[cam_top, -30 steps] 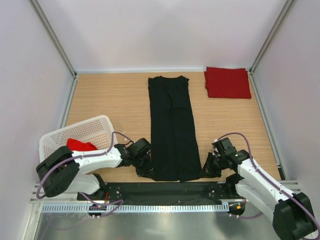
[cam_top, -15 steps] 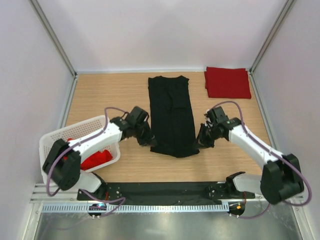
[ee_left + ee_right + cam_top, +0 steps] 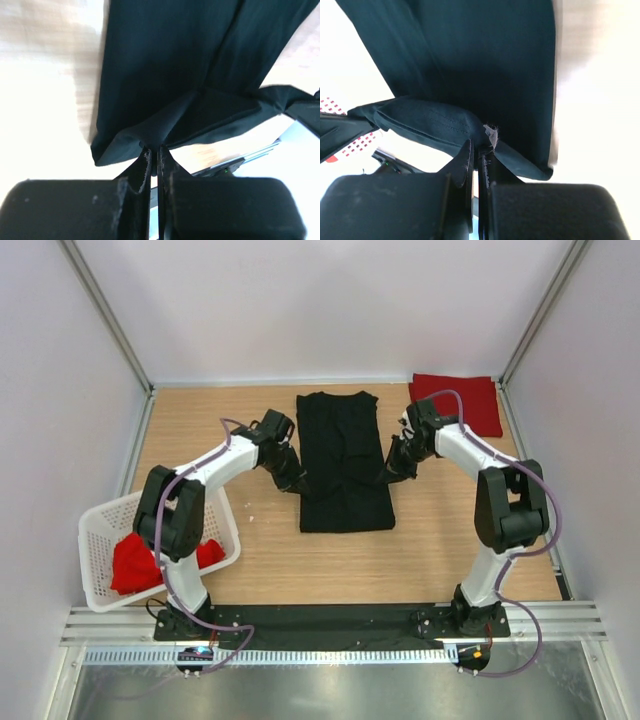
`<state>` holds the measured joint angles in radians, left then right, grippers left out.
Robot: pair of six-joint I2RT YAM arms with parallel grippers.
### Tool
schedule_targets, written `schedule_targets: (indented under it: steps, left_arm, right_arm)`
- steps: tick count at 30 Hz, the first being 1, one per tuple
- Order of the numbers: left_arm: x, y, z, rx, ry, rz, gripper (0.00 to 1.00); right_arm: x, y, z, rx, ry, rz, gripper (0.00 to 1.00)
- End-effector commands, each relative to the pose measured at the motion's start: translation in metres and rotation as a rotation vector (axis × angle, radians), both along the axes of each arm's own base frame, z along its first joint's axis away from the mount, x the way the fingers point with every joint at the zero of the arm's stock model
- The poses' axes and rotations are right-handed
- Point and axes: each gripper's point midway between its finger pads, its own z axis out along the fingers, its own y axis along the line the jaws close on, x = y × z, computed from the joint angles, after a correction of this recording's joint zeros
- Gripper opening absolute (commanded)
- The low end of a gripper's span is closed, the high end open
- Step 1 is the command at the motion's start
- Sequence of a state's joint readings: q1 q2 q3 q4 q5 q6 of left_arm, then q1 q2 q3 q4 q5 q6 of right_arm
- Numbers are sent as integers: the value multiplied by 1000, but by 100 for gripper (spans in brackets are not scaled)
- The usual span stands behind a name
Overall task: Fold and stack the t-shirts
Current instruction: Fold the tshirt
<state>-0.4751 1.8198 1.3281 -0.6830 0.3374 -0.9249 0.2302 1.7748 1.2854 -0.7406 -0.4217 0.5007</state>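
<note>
The t-shirt's hem is lifted. I need to move my right gripper outward and down onto the t-shirt's far part [image 3: 370, 451] [image 3: 495, 80], which lies outward of and below the gripper, and let go of the corner of the hem.
The black t-shirt [image 3: 345, 455] lies lengthwise in the middle of the table, its near end doubled over toward the far end. My left gripper [image 3: 291, 480] is shut on the left corner of the lifted hem, seen in the left wrist view [image 3: 170, 127]. My right gripper [image 3: 392, 471] is shut on the right corner of the hem, seen in the right wrist view [image 3: 445, 122]. A folded red t-shirt [image 3: 456, 405] lies at the far right corner. More red cloth [image 3: 130, 565] sits in the basket.
A white lattice basket [image 3: 220, 530] stands at the near left, beside the left arm. White walls and metal rails close in the table on three sides. A black base strip [image 3: 320, 625] runs along the near edge.
Both grippers have carried the black shirt's near hem away from the near edge toward the far end, folding the shirt shorter. The basket now shows more, with the left arm stretched away.
</note>
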Motion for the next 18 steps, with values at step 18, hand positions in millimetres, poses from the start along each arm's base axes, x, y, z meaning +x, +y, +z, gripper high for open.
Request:
schedule_targets:
  steps: [18]
  left_arm:
    - [69,-2,9,-89,-5,11,0]
  right_arm:
    - [73,10,11,99,-28,-7,1]
